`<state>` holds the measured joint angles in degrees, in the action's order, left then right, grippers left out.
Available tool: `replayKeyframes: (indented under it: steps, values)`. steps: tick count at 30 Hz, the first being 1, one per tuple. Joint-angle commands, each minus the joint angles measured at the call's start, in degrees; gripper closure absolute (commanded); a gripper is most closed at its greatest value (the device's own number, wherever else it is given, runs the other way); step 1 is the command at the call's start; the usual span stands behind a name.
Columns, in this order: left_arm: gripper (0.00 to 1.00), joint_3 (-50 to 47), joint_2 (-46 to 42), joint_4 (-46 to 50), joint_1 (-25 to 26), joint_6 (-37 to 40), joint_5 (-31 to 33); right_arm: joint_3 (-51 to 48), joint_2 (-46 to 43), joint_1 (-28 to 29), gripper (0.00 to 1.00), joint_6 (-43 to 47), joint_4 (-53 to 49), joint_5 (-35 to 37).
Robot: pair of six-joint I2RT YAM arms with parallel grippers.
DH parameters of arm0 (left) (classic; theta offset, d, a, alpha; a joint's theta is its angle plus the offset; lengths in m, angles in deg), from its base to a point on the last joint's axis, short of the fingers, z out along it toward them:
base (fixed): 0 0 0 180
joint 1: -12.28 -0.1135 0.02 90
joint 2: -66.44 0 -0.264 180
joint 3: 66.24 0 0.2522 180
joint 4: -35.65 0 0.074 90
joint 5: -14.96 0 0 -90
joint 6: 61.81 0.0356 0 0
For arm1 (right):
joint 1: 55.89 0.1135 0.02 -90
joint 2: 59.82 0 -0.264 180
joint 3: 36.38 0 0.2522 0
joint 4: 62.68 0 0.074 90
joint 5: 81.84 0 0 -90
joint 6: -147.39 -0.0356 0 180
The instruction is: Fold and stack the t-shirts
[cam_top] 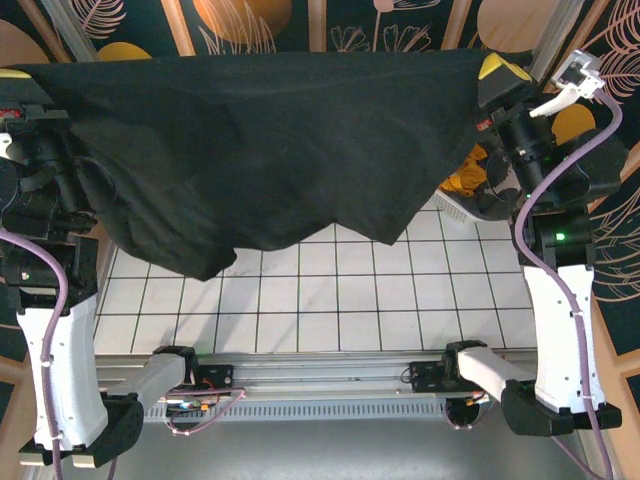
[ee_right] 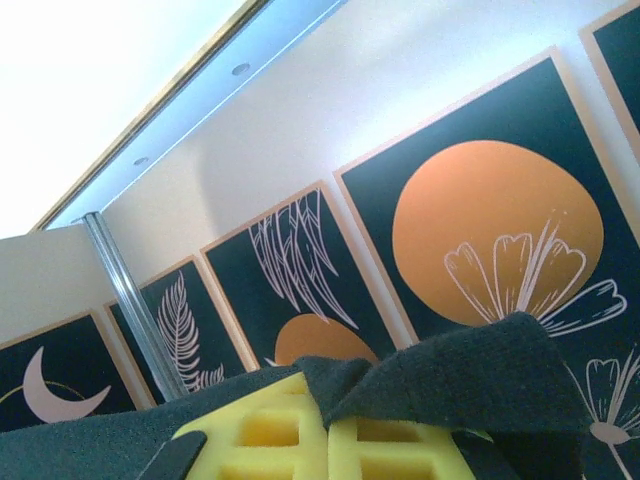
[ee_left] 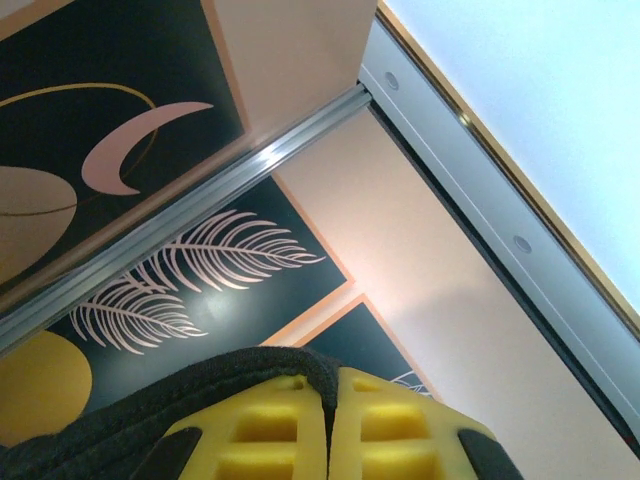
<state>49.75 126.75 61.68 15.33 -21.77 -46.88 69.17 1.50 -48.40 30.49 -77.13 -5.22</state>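
Observation:
I should next move my left gripper down and outward and release the hem in the air above the tiled table, because the black shirt hangs spread wide over bare tiles.
The large black t-shirt [cam_top: 270, 140] hangs spread wide above the table, its top edge stretched between both raised arms and its lower edge drooping over the tiles. My left gripper [ee_left: 335, 385] is shut on a fold of its black hem [ee_left: 200, 385], pinched between the yellow fingers. My right gripper [ee_right: 325, 420] is shut on the other end, where the dark cloth [ee_right: 470, 380] drapes over its yellow fingers; from above this gripper [cam_top: 500, 72] sits at the shirt's right top corner. A mustard-yellow t-shirt [cam_top: 465, 180] lies bunched behind the right arm.
The white tiled table [cam_top: 330, 290] lies bare below the hanging cloth. A white lattice basket [cam_top: 455, 208] stands at the right, by the right arm, holding the yellow shirt. Both wrist cameras look upward at wall panels and ceiling.

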Motion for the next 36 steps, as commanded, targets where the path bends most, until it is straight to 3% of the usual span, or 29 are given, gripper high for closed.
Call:
replayKeyframes:
  steps: [1, 6, 8, 9, 12, 14, 17, 20, 24, 28, 31, 36]
  values:
    - [1.00, 3.2, 6.6, 2.8, -0.8, -1.3, 5.6, 1.6, 4.0, -2.1, 1.00, 1.1, 1.4, 6.2]
    - [1.00, 7.9, 23.1, 13.1, -0.8, -1.8, 6.8, 4.5, 17.8, -2.4, 1.00, -2.2, -0.5, 4.8]
    - [1.00, 10.1, 31.5, 14.3, -1.6, -1.5, 3.2, 7.8, 26.6, -2.7, 1.00, -3.2, -2.5, 2.6]
    - [0.93, 11.8, 35.4, 15.2, -2.2, -1.5, 1.0, 10.6, 31.3, -2.9, 1.00, -3.7, -4.8, 1.1]
    - [0.51, 22.3, 50.0, 22.0, -4.1, 0.1, -3.1, 21.0, 48.4, -3.0, 0.52, -4.2, -12.3, -6.3]
    - [0.24, 32.5, 59.3, 28.0, -5.9, 1.8, -7.9, 31.6, 58.9, -2.6, 0.43, -3.6, -21.4, -9.6]
    - [0.08, 44.4, 67.9, 36.6, -7.4, 3.7, -12.8, 39.5, 65.0, -1.3, 0.39, -1.1, -30.1, -8.7]
    - [0.08, 41.0, 66.2, 40.7, -7.4, 5.4, -12.7, 32.7, 60.8, 0.2, 0.38, 1.1, -30.2, -5.0]
    - [0.10, 16.0, 53.0, 33.7, -7.4, 4.1, -13.9, 13.4, 49.8, 1.6, 0.40, 1.1, -24.0, 0.1]
    - [0.15, -6.9, 45.3, 23.6, -6.4, 0.3, -25.0, -4.6, 41.0, 2.7, 0.42, -3.3, -13.3, -0.1]
    - [0.18, -14.4, 43.8, 22.3, -3.6, 0.6, -24.6, -9.5, 40.4, 6.7, 0.44, -4.7, -8.7, -0.8]
    - [0.29, -23.7, 41.1, 19.6, -2.7, -0.7, -23.0, -8.8, 46.2, 15.9, 0.53, -3.7, -8.7, -3.8]
